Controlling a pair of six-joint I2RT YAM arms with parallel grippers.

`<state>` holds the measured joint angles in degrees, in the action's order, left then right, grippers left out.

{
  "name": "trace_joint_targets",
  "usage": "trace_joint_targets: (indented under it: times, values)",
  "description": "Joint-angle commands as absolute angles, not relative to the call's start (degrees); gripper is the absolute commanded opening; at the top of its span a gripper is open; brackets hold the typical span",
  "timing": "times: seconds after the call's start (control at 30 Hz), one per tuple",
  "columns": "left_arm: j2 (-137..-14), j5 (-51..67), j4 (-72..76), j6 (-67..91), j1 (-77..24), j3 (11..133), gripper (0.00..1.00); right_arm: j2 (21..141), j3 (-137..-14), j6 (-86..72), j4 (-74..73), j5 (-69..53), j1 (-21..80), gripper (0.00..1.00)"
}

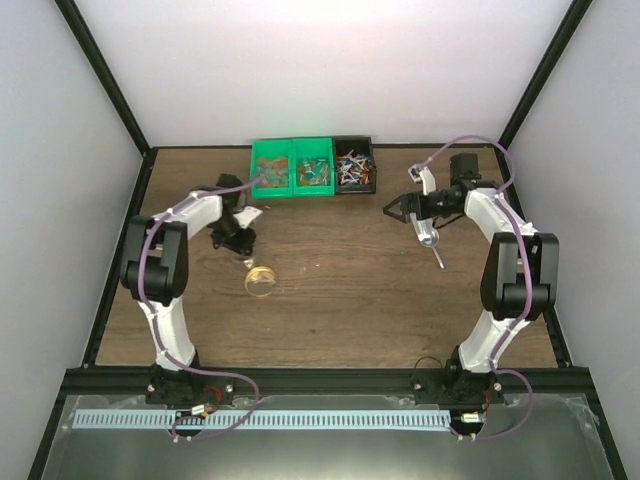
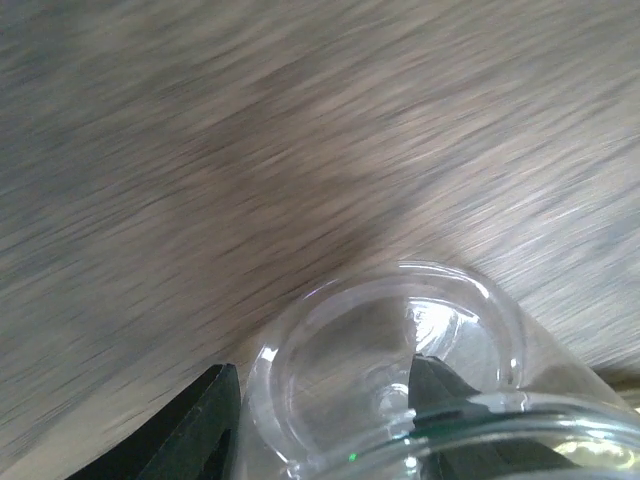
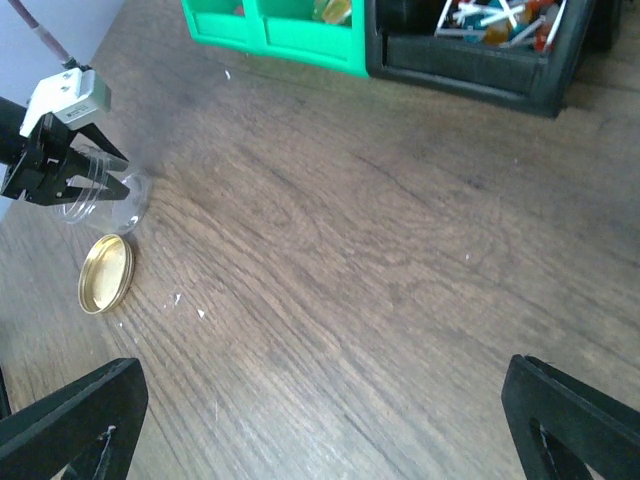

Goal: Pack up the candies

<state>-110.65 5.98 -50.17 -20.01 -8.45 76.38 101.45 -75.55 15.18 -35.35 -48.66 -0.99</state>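
Note:
My right gripper is open and will next move outward and to the left in the top view, to go over both touching rims of the green and black bins, which are there.
The candies lie in a black bin at the back of the table and also show in the right wrist view. More coloured sweets lie in the green bins. My left gripper is shut on a clear glass jar, which lies tilted low over the wood. The jar also shows in the right wrist view. My right gripper is wide open and empty above bare wood. A silver scoop lies on the table just below it.
A round gold lid lies flat on the table just right of the jar and shows in the right wrist view. The green bins and the black bin stand side by side at the back edge.

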Motion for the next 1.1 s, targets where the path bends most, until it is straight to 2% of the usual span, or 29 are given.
trace_joint_targets:
  times: [0.0,0.33,0.5,0.6,0.83,1.07]
  values:
    - [-112.8,8.4,-49.1,-14.7,-15.9,79.1,0.49,97.8,-73.8,17.3,-36.7,-47.9,-2.4,1.0]
    - [-117.7,6.0,-46.2,-8.5,-32.4,85.5,0.52,93.4,-69.9,18.7,-35.2,-44.3,-5.0,1.0]
    - [-119.4,7.7,-46.3,-7.7,-38.0,90.3,0.71,91.0,-67.6,14.5,-30.5,-39.4,-4.7,1.0]
    - [-120.1,7.1,-48.4,-8.3,-37.8,93.7,0.81,89.5,-66.6,11.8,-26.5,-36.2,-3.3,1.0]
    - [-115.8,7.9,-52.4,-13.6,-34.7,95.8,0.97,91.3,-68.6,5.5,-15.0,-29.3,4.6,1.0]
    - [-106.5,14.9,-53.1,-13.3,-22.6,95.5,0.99,102.4,-79.5,0.4,-8.5,-18.3,14.4,0.98]
